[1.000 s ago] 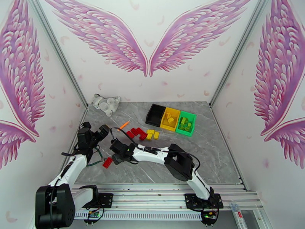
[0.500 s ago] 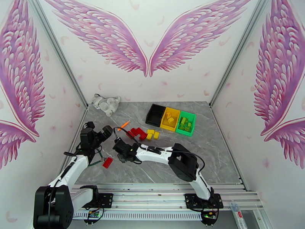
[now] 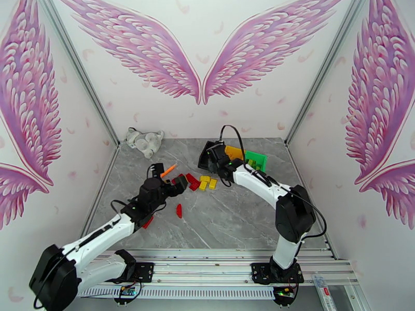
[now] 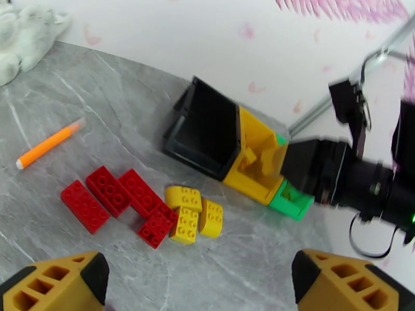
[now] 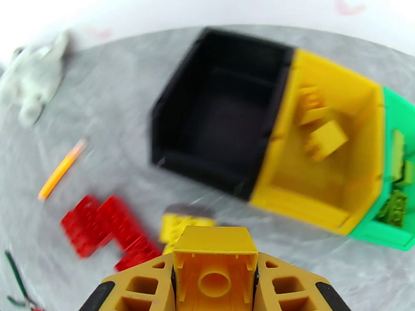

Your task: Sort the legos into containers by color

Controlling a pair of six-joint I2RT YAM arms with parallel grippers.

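Note:
The right gripper swings from beside the black bin across to the yellow bin (image 5: pixel 306 213) next and releases the yellow lego inside, since matching bricks lie there.
My right gripper (image 5: pixel 215 268) is shut on a yellow lego (image 5: pixel 215 252) and hovers just short of the black bin (image 5: pixel 223 115), yellow bin (image 5: pixel 306 213) and green bin (image 5: pixel 399 234). The yellow and green bins hold matching bricks. From above, the right gripper (image 3: pixel 213 160) sits at the black bin (image 3: pixel 206 151). My left gripper (image 4: pixel 199 276) is open over the table, near the loose red legos (image 4: pixel 119 195) and yellow legos (image 4: pixel 194 216). In the top view the left gripper (image 3: pixel 175 185) is beside the red cluster (image 3: pixel 191 180).
An orange marker (image 3: pixel 168 170) lies left of the red cluster. A plush cat (image 3: pixel 144 141) sits at the far left corner. Two separate red legos lie nearer the bases, one at mid-table (image 3: pixel 179 210) and one by the left arm (image 3: pixel 148 222).
The right arm has swung from the near-left of the table to the bins, carrying a yellow lego. The left arm has reached right to the red cluster.

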